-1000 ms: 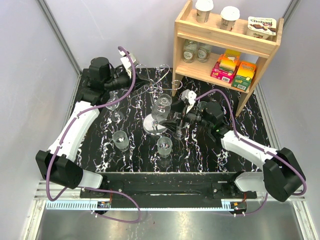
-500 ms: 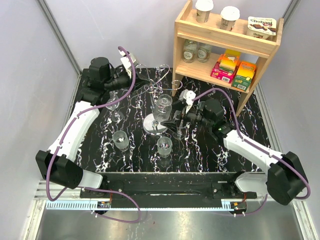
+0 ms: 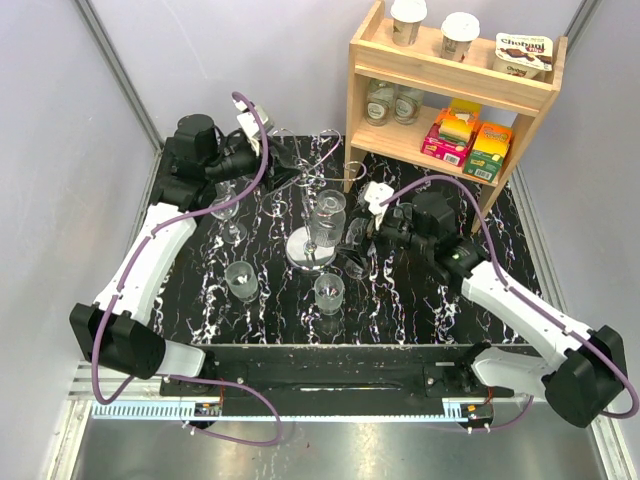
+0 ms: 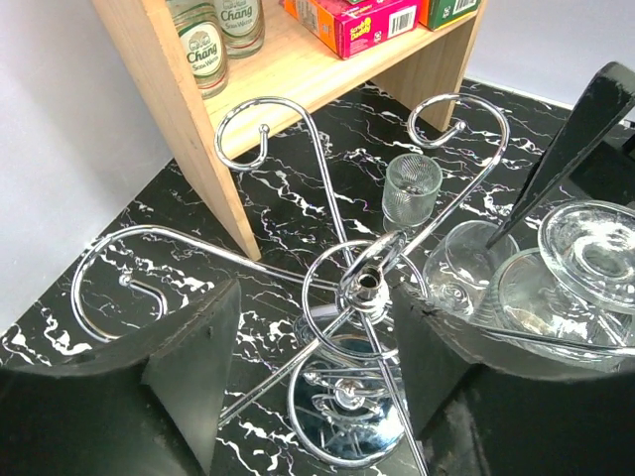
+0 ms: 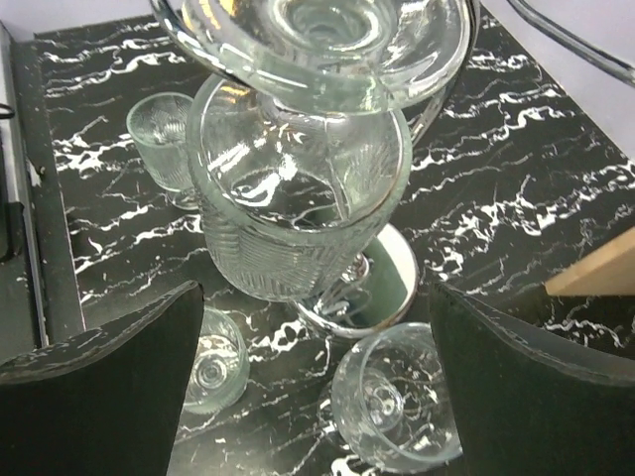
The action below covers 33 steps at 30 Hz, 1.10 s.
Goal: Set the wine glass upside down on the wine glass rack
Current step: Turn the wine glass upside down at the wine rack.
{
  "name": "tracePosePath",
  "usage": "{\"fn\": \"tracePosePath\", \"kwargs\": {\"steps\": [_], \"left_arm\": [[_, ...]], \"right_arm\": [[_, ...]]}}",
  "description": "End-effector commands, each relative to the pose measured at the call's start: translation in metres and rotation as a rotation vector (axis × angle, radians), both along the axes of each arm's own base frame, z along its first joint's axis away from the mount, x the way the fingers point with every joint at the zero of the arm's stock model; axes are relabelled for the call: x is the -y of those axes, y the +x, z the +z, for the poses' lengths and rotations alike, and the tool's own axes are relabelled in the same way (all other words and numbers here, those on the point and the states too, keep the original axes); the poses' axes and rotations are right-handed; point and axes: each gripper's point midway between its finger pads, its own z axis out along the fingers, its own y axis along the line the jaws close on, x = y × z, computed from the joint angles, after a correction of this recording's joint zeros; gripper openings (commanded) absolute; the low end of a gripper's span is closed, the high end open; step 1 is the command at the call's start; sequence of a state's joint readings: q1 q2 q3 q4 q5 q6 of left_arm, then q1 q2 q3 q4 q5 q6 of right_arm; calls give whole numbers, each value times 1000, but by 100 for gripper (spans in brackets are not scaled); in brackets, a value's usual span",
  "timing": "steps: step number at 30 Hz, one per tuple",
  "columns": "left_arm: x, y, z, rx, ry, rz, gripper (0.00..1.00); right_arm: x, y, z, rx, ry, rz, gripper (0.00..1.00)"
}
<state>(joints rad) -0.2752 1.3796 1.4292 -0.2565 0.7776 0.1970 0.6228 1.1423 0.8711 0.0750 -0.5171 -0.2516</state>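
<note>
Next, my right gripper moves away from the rack [image 3: 311, 178], down onto the small glass's rim, as that glass stands below, to the gripper's right in the top view.
The wine glass [image 5: 298, 198] hangs upside down on an arm of the silver wine glass rack [image 3: 311, 178], its foot [image 5: 317, 35] uppermost. In the top view this glass [image 3: 326, 215] hangs over the rack's disc base [image 3: 305, 257]. My right gripper [image 5: 317, 397] is open just right of the glass and apart from it, fingers [image 5: 109, 397] wide. My left gripper [image 4: 313, 357] is open above the rack, its fingers [image 4: 189, 357] either side of the central hub [image 4: 365, 286] without touching. From the left wrist the glass [image 4: 595, 248] shows at right.
Several more glasses stand on the black marbled table [image 3: 420, 300]: one [image 3: 241, 280] front left, one [image 3: 329, 292] front centre, one [image 3: 228, 210] under the left arm. A small glass [image 4: 412, 188] stands to the right of the rack. A wooden shelf unit [image 3: 450, 90] with bottles and boxes fills the back right.
My left gripper has gone from shut to open over the rack's top. My right gripper has drawn back to the right, away from the hanging glass.
</note>
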Motion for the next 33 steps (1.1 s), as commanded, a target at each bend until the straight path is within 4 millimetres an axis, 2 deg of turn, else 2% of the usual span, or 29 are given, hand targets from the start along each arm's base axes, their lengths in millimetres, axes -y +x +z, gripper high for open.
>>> {"fn": "tracePosePath", "kwargs": {"steps": [1, 4, 8, 12, 16, 22, 26, 29, 33], "left_arm": [[-6, -8, 21, 61, -10, 13, 70], [-6, -10, 24, 68, -13, 10, 78], [-8, -12, 29, 74, -13, 19, 99], [-13, -16, 46, 103, -20, 49, 99], [-22, -24, 76, 142, -52, 99, 99], [-38, -45, 113, 150, -79, 171, 99], [-45, -62, 124, 163, -71, 185, 99], [-49, -70, 126, 170, -59, 193, 99], [-56, -73, 126, 187, -33, 216, 99]], "right_arm": [[19, -3, 19, 51, -78, -55, 99], [30, -8, 23, 53, -113, -80, 99], [42, -19, 25, 47, -167, -79, 98], [68, -19, 28, 76, -256, -162, 95], [98, -17, 34, 129, -316, -255, 93], [138, -17, 26, 118, -417, -351, 86], [165, -3, 8, 87, -504, -420, 83], [169, 11, -7, 43, -519, -425, 81], [179, 45, -14, 18, -508, -441, 74]]}}
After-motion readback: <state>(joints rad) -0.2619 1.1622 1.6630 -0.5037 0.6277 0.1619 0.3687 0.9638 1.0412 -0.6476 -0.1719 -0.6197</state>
